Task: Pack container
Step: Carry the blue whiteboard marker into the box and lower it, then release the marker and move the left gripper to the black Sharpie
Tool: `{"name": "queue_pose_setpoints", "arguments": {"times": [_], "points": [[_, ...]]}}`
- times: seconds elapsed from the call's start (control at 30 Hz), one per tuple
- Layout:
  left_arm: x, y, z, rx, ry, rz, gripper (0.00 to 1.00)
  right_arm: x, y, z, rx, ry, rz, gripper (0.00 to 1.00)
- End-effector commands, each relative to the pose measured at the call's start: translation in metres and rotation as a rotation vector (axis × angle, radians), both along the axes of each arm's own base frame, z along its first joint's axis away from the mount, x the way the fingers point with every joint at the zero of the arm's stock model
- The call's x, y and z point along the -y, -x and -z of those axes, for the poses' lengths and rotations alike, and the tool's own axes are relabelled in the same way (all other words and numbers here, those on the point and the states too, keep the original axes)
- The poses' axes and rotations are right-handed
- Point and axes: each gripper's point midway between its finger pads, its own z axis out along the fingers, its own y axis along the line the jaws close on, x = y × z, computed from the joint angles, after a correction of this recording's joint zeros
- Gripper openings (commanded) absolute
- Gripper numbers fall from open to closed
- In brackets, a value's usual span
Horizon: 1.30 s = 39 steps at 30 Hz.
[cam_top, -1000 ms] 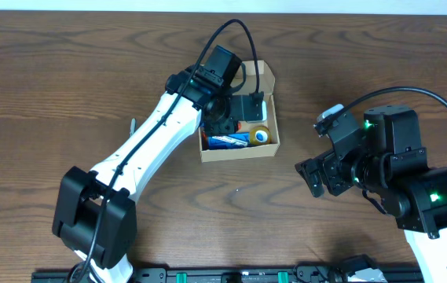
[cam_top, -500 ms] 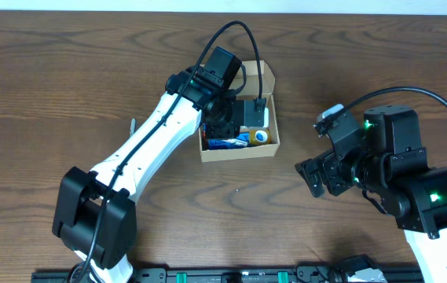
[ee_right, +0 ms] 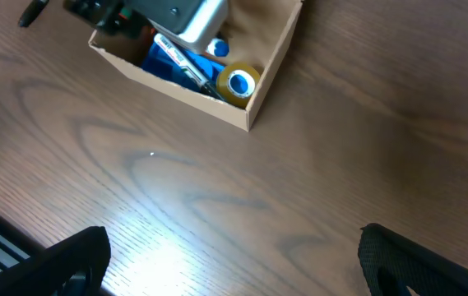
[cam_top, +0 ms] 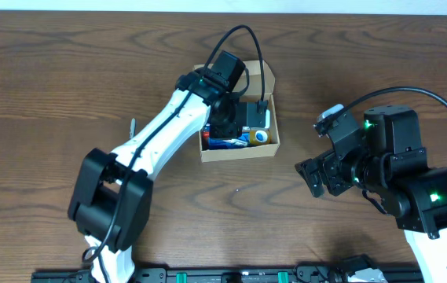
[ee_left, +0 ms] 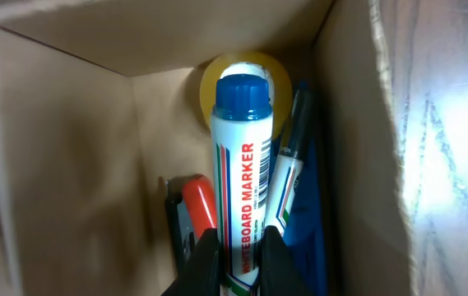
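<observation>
I should next lower the marker with my left gripper in the box (ee_left: pixel 61 164) toward the blue item by the box's near side (ee_left: pixel 299 224), then open the gripper.
The container (cam_top: pixel 239 151) is a small tan cardboard box, flap open at the back; it also shows in the right wrist view (ee_right: pixel 254 78). My left gripper (ee_left: pixel 238 259) is inside the box (ee_left: pixel 61 164), shut on a white whiteboard marker with a blue cap (ee_left: pixel 240 156). Beside the marker lie a thinner pen (ee_left: pixel 284 177), an orange-and-black item (ee_left: pixel 192 210) and a yellow tape roll (ee_left: pixel 209 78), also seen in the overhead view (cam_top: pixel 261 136). My right gripper (ee_right: pixel 234 255) is open and empty over bare table (cam_top: pixel 316 177).
The wood table (cam_top: pixel 50 86) runs all around the box. A small pale item (cam_top: pixel 132 124) lies left of the left arm. A black rail (cam_top: pixel 207 275) runs along the front edge.
My left arm has shifted slightly right and reached deeper into the box with the marker. The right arm has not moved.
</observation>
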Motion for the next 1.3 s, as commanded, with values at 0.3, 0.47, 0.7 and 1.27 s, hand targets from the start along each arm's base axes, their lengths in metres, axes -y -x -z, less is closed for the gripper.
{"name": "queue_pose_setpoints", "arguments": {"times": [0.3,0.47,0.7,1.27], "points": [[-0.002,0.0,0.03,-0.066,-0.047,-0.052,0.07,0.0,0.0,-0.001,-0.004,-0.01,0.011,0.99],[-0.002,0.0,0.03,-0.074,-0.045,-0.072,0.25,0.0,0.0,-0.001,-0.004,-0.011,0.011,0.99],[-0.001,-0.001,0.029,-0.082,-0.037,-0.105,0.39,0.0,0.0,-0.001,-0.004,-0.011,0.012,0.99],[-0.021,-0.045,-0.12,0.222,0.105,-0.455,0.32,0.0,0.0,-0.001,-0.004,-0.011,0.011,0.99]]}}
